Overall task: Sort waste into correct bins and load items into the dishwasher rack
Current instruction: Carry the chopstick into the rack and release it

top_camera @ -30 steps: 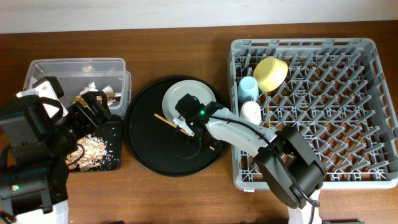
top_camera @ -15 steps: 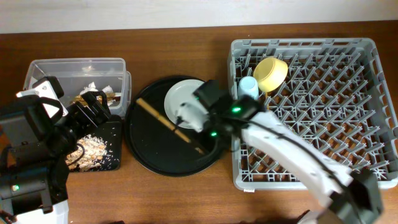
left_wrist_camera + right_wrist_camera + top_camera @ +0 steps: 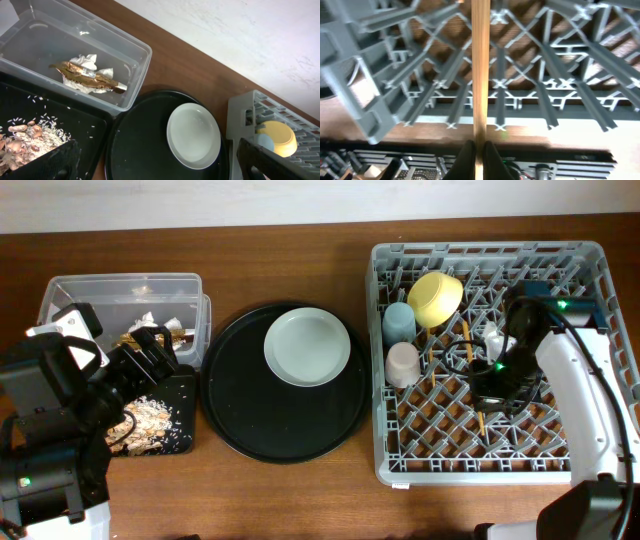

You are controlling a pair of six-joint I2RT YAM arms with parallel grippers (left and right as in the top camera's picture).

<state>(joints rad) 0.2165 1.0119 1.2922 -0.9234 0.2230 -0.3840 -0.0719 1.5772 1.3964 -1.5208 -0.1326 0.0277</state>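
My right gripper is holding one wooden chopstick above the rack's middle grid point(image 3: 463, 402), which is empty and clear of the cups. It should lower toward the grid next and release the chopstick there.
My right gripper point(image 3: 492, 380) is over the middle of the grey dishwasher rack point(image 3: 570, 310) and shut on one wooden chopstick point(image 3: 467, 340). In the right wrist view the chopstick runs up from the closed fingers point(image 3: 479, 160) over the rack grid point(image 3: 560, 65). The yellow bowl point(image 3: 436, 297), blue cup point(image 3: 398, 323) and pink cup point(image 3: 403, 363) sit in the rack's left part. The grey-green plate point(image 3: 307, 347) lies on the round tray. My left gripper point(image 3: 157, 167) is open and empty. The clear tub point(image 3: 30, 45) holds the tissue point(image 3: 86, 62) and wrapper point(image 3: 90, 76). Food scraps point(image 3: 22, 145) lie in the shallow black tray point(image 3: 185, 435).
The large round black tray point(image 3: 240, 400) lies between the bins and the rack. My left arm point(image 3: 60, 410) covers the table's front left corner. A pale wall runs along the table's far edge.
My right gripper has lifted the chopstick off the round tray and carried it right, over the rack. The plate now shows whole. The left arm has not moved.
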